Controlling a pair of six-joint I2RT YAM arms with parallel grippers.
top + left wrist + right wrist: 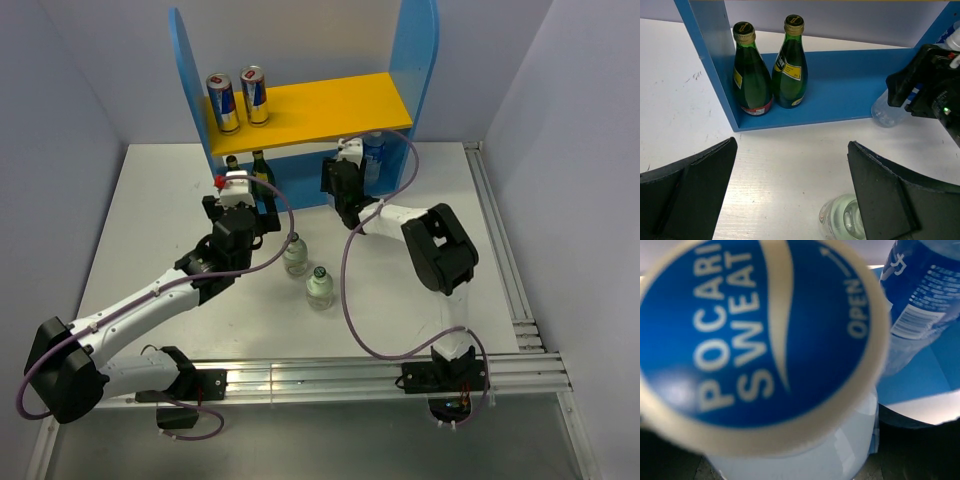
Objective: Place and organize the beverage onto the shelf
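The bottle's bottom is at the front edge of the blue bottom board. Next my right gripper should move it outward over that board (335, 184), beside the second water bottle.
The shelf (330, 100) stands at the back. Two silver-blue-red cans (237, 98) stand at the left of its yellow upper board. My right gripper (345, 190) is shut on a blue-labelled water bottle (790, 340), whose blue-and-white cap fills the right wrist view. In the left wrist view the bottle's base (885, 110) is at the front edge of the blue bottom board (840, 85). The second water bottle (373, 150) stands on that board at the right. Two pale-green bottles (296, 254) (319, 287) stand on the table. My left gripper (790, 190) is open and empty beside the farther one (842, 225).
Two dark green gold-necked bottles (767, 70) stand at the left end of the bottom board, against the left side panel (710, 55). The right arm's cable (345, 290) loops over the table beside the pale-green bottles. Metal rails (510, 270) run along the right and near edges.
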